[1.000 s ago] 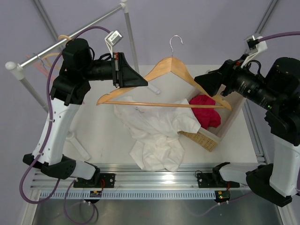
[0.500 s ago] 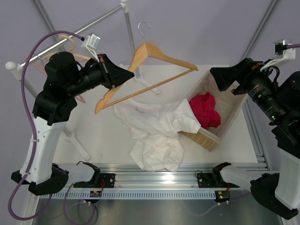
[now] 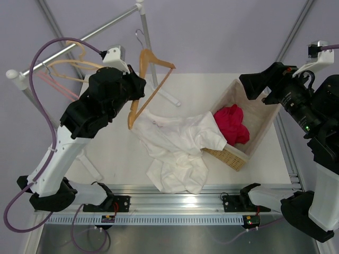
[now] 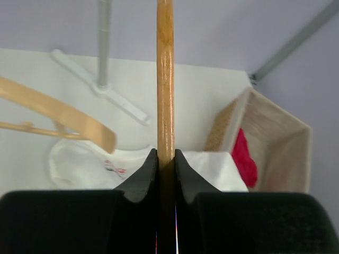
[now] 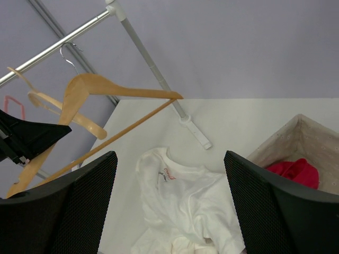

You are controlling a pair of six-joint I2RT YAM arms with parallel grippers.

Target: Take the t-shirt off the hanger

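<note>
I will next move the wooden hanger in my left gripper outward and turn the hanger's hook onto the metal bar [image 3: 107, 25], because the hook is off the bar.
The white t-shirt [image 3: 177, 151] lies crumpled on the table, free of the hanger. It also shows in the right wrist view [image 5: 185, 201] and the left wrist view [image 4: 85, 164]. My left gripper [image 3: 139, 90] is shut on the wooden hanger [image 3: 153, 74] and holds it in the air, tilted, near the rack pole. In the left wrist view the gripper [image 4: 166, 159] clamps the hanger's wood [image 4: 165, 79]. My right gripper [image 3: 253, 87] is open and empty, raised above the basket; its wrist view [image 5: 169, 159] looks down on the shirt and the hanger [image 5: 85, 87].
A clothes rack with a metal rail [image 3: 79, 42] and upright pole [image 3: 145, 42] stands at the back left, carrying another wooden hanger [image 3: 69, 63] and a thin pink hanger [image 3: 53, 84]. A wicker basket [image 3: 265, 114] at the right holds a red cloth [image 3: 231, 124].
My left arm has swung the hanger left and up toward the rack, turning it nearly edge-on. My right gripper let go of its end and pulled back to the right. The shirt has not moved.
</note>
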